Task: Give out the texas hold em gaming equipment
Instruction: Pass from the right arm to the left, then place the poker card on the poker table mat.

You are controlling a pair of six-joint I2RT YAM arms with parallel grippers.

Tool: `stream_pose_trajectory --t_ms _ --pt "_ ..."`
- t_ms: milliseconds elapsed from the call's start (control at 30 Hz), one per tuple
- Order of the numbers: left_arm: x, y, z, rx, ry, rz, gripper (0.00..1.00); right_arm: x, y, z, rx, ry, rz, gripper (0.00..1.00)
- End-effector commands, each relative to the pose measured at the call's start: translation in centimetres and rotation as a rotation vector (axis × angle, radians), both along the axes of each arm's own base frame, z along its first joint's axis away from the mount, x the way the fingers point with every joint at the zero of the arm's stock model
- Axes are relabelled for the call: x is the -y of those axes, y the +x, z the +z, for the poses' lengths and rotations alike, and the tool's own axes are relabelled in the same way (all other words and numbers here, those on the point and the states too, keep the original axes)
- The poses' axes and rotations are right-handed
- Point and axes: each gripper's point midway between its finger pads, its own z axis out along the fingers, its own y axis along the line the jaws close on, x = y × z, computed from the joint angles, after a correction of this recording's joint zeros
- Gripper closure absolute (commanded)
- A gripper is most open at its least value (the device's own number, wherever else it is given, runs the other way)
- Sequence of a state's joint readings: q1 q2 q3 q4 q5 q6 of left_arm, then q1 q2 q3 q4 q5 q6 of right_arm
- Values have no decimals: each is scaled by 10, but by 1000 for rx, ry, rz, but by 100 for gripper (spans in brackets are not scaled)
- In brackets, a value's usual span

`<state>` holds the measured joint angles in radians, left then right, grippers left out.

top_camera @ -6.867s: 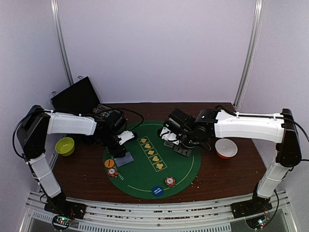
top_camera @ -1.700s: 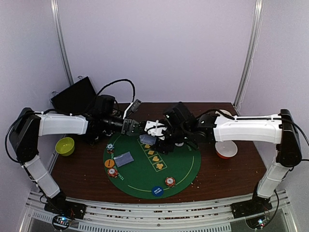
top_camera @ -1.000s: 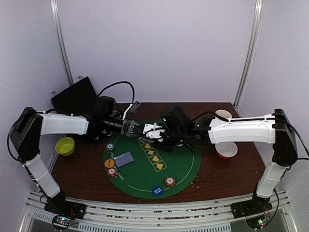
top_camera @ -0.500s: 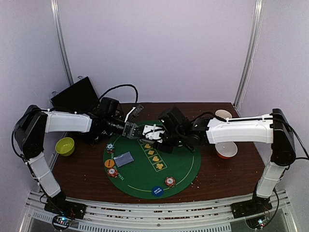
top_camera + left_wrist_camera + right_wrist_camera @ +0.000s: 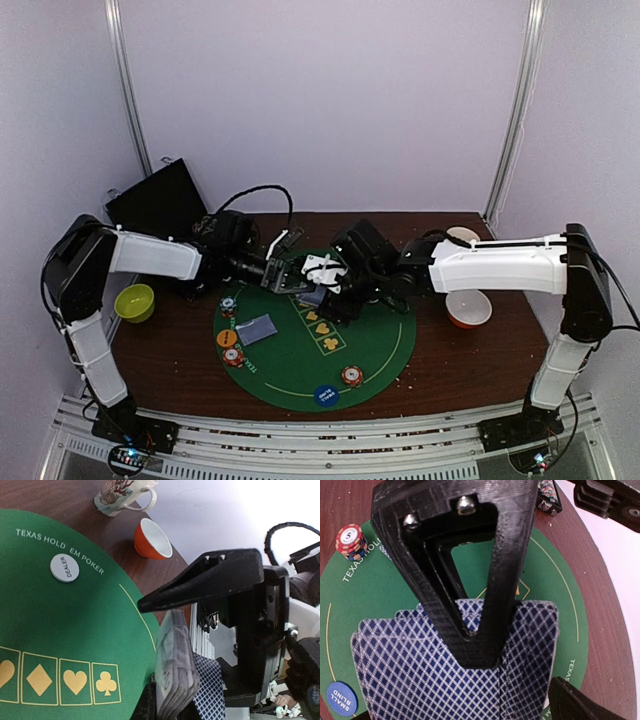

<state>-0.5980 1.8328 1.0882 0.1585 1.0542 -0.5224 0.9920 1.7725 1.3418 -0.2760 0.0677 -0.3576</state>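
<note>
The left gripper will next swing the deck across, lower it and let it go, because bare mat past the club box is below, to the gripper's right in the top view.
My left gripper [image 5: 278,272] [image 5: 172,705] is shut on a thick deck of playing cards [image 5: 175,675], held on edge above the far side of the green mat [image 5: 370,340]. A blue-checked card [image 5: 212,690] sticks out beside the deck. My right gripper [image 5: 322,290] [image 5: 525,680] faces it, jaws wide open, one finger of my left gripper lying over the fanned card backs [image 5: 420,675]. A separate small pile of cards [image 5: 258,328] lies on the mat's left. Chip stacks [image 5: 233,356] [image 5: 351,375] [image 5: 351,541], an orange disc [image 5: 227,338], a blue disc [image 5: 325,394] and a white dealer disc [image 5: 65,568] sit on the mat.
A red-and-white bowl [image 5: 468,306] and a mug [image 5: 462,236] stand right of the mat. A green bowl [image 5: 134,301] sits at the left edge, with a black case [image 5: 155,200] behind it. Both arms crowd the mat's far half.
The left gripper has closed on the deck. The right gripper has opened wide and let go of the cards. Both have come together over the far part of the mat.
</note>
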Motion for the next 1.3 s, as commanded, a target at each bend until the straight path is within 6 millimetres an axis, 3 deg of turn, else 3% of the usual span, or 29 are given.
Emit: stream_pose_trajectory --t_ms 0,133,300,367,567,633,767,867,967,1067,1167,1267 --pt "27 3 -10 -23 -19 -24 100 39 -18 -21 -160 -6 -132 2" --pt "63 -2 -31 -54 10 -71 100 70 -42 -21 -267 33 -254 0" --pt "85 4 -80 -165 77 -58 100 114 -65 -20 -366 8 -418 0" --pt "94 0 -90 -175 93 -79 100 121 -73 -17 -410 28 -445 0" --pt "129 -27 -116 -208 137 -187 100 149 -73 -23 -504 62 -605 0" --pt "130 -27 -121 -222 152 -191 100 157 -72 -30 -519 57 -653 0" --pt "126 -10 -137 -212 232 -126 70 165 -71 -47 -565 69 -746 5" --pt "120 3 -148 -177 301 -71 58 164 -64 -57 -620 181 -818 12" --pt "117 13 -151 -147 345 -36 50 159 -53 -50 -619 282 -835 19" --pt "116 21 -145 -119 347 -22 44 144 -53 -38 -577 293 -684 25" --pt "115 30 -140 -75 369 -9 40 169 -38 -38 -514 252 -810 26" --pt "112 34 -137 -58 382 5 37 185 -40 -46 -608 294 -976 33"
